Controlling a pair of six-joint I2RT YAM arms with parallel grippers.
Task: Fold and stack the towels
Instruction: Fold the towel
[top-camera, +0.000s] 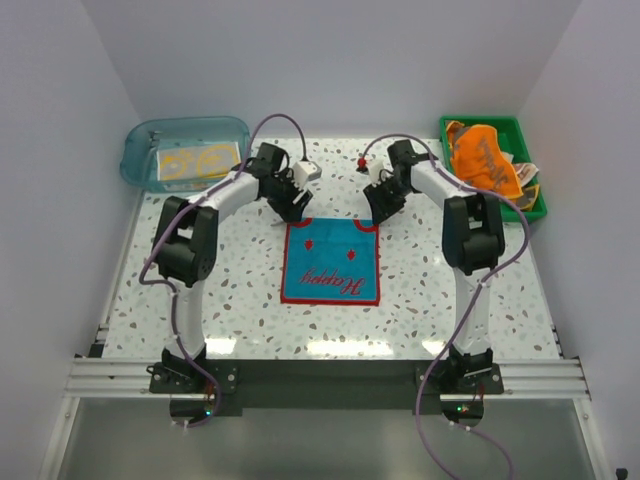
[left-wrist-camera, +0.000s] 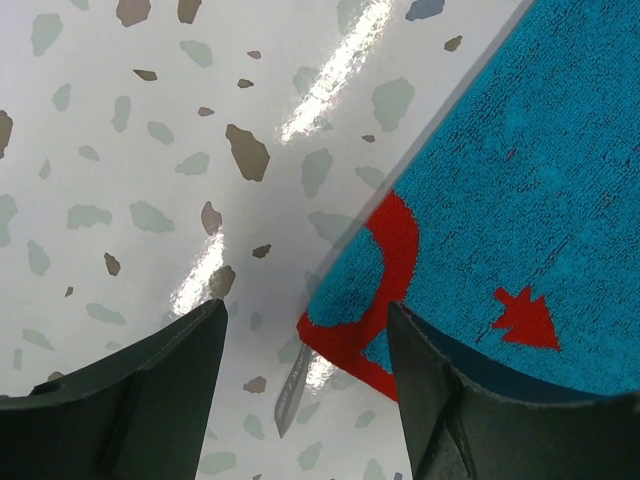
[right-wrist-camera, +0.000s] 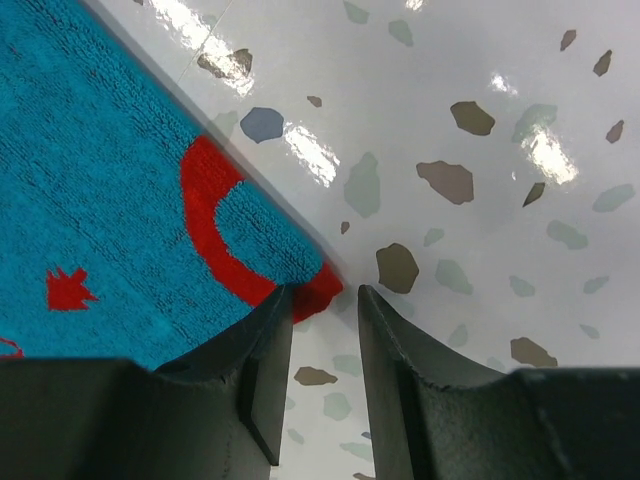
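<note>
The towel's red-trimmed corner (top-camera: 290, 222) (left-wrist-camera: 330, 337) lies just below my left gripper, between my fingers, so the gripper needs to go down a little and close its wide-spread fingers on it.
A teal towel (top-camera: 331, 262) with red trim and red lettering lies flat in the middle of the speckled table. My left gripper (top-camera: 296, 212) is open at its far left corner. In the left wrist view the red-trimmed corner of the towel (left-wrist-camera: 520, 200) lies between the wide-spread jaws of the gripper (left-wrist-camera: 305, 310). My right gripper (top-camera: 378, 212) is at the far right corner. In the right wrist view its jaws (right-wrist-camera: 323, 292) stand narrowly apart, with the red corner tip of the towel (right-wrist-camera: 100, 200) at the gap. An orange towel (top-camera: 485, 155) lies crumpled at the back right. A cream duck towel (top-camera: 198, 162) lies at the back left.
The orange towel sits in a green tray (top-camera: 520, 125) with other cloths under it. The duck towel lies folded in a clear blue tub (top-camera: 140, 150). White walls close in the table on three sides. A metal rail runs along the near edge.
</note>
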